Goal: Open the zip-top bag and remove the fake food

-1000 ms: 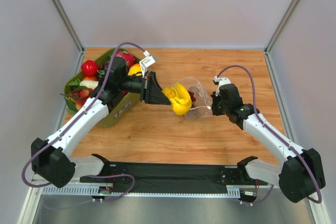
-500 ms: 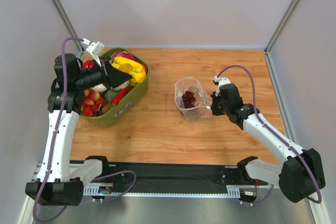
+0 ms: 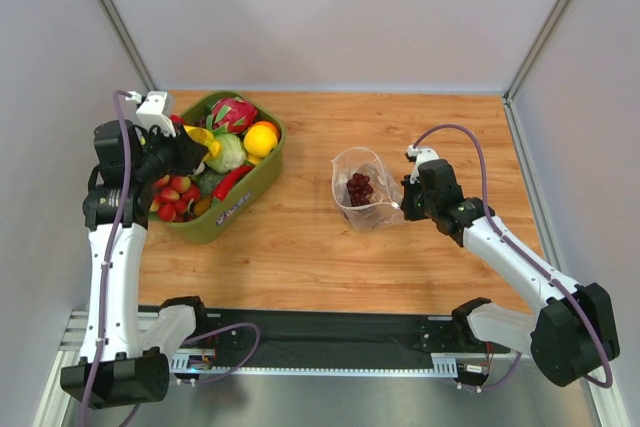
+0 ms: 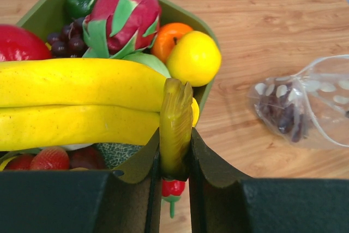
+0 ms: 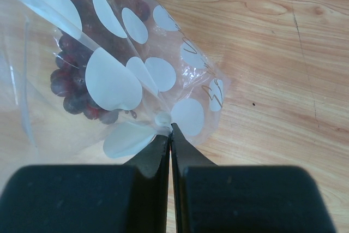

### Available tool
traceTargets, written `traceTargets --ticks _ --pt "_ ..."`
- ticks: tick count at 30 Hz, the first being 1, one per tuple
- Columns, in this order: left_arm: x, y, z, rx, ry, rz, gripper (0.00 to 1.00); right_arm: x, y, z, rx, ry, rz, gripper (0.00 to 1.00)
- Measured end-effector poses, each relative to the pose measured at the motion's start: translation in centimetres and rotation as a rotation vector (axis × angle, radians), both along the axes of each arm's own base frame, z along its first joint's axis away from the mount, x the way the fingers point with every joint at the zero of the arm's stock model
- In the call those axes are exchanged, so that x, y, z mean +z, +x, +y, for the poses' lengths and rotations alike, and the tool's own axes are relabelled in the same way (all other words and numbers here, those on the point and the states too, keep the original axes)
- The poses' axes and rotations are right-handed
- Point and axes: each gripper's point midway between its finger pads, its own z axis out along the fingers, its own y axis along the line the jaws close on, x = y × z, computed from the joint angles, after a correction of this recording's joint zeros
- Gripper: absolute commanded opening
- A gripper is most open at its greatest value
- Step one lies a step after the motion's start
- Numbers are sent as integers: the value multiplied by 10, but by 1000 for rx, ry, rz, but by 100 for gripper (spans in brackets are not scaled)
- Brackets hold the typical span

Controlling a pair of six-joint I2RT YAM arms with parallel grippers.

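Observation:
I will lower the banana bunch (image 4: 82, 102) with my left gripper, which is already over the olive-green bin, toward the strawberries and green cabbage. Then I will let go of the bananas' greenish stem.
The clear polka-dot zip-top bag (image 3: 370, 213) stands open at mid-table with a dark purple grape bunch (image 3: 358, 188) inside; it also shows in the right wrist view (image 5: 117, 77) and the left wrist view (image 4: 316, 99). My right gripper (image 3: 401, 206) is shut on the bag's right edge (image 5: 170, 135). My left gripper (image 3: 195, 148) is shut on the greenish stem (image 4: 175, 118) of the yellow banana bunch (image 4: 82, 102) and holds it over the olive-green bin (image 3: 235, 209).
The bin at the left holds a pink dragon fruit (image 3: 232, 112), a yellow round fruit (image 3: 261, 137), a green cabbage (image 3: 228, 153), a red chili (image 3: 229, 183) and strawberries (image 3: 176, 197). A black mat (image 3: 320, 332) lies along the near edge.
My left arm has swung the banana bunch from the bag's mouth leftward to above the bin. The right gripper and the bag have stayed put.

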Motion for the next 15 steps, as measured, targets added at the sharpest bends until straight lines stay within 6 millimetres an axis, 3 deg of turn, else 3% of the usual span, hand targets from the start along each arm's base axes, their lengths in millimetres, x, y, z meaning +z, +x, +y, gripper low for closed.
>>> traceTargets --ticks 6,15 --pt "-29 12 18 69 25 53 0 0 0 0 4 4 2 0" --pt "-47 24 30 105 36 85 0 0 0 1 5 5 3 0"
